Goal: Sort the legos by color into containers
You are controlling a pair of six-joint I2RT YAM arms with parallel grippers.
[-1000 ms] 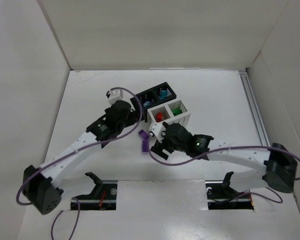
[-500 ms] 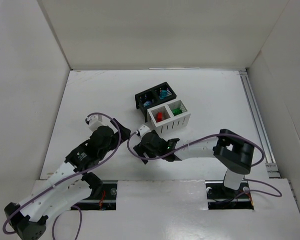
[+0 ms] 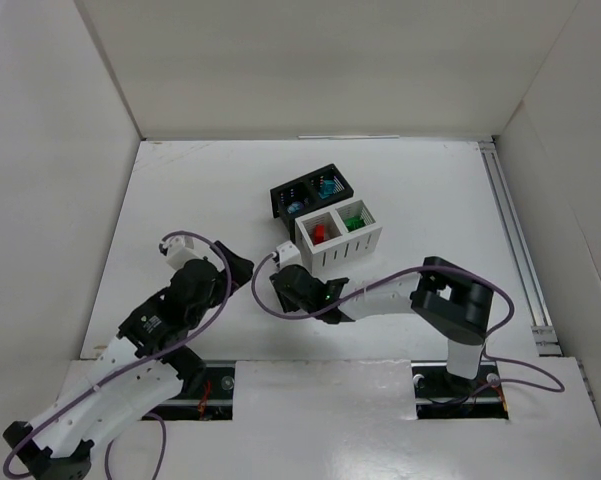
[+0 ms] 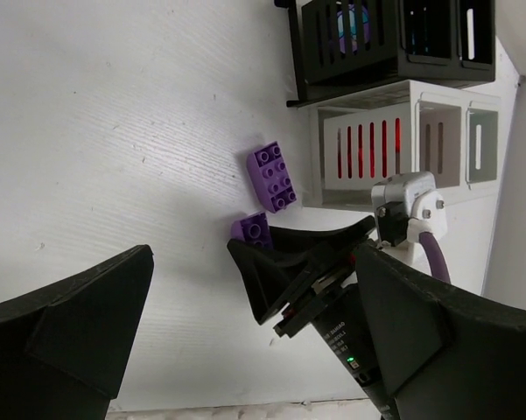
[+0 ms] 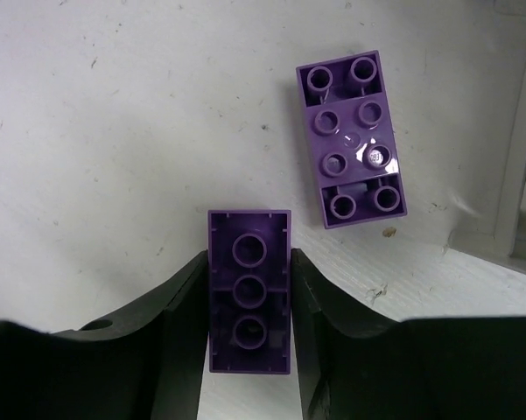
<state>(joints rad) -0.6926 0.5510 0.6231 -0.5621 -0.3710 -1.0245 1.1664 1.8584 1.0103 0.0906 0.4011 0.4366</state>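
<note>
The black container's nearer compartment (image 3: 295, 196) is outward, behind raised walls. My right gripper should lift the purple lego next, carry it outward over the container's rim and let it go.
In the right wrist view my right gripper (image 5: 249, 302) is shut on a purple lego (image 5: 249, 289) that lies underside up on the table, one finger on each long side. A second purple lego (image 5: 352, 140) lies studs up just beyond it, close to the white container. The left wrist view shows that loose brick (image 4: 273, 177) and the gripped one (image 4: 253, 229) half hidden under the right gripper. My left gripper (image 3: 235, 268) is open and holds nothing, a little to the left of the right gripper (image 3: 283, 283). From above, both purple legos are hidden.
The black container (image 3: 280, 190) holds teal pieces (image 3: 328, 186). In front of it, the white container (image 3: 345, 255) holds a red piece (image 3: 319, 232) and a green piece (image 3: 353, 220). White walls enclose the table on three sides.
The left arm has drawn back from the containers toward the near left. The right gripper moved left over a purple lego and closed on it.
</note>
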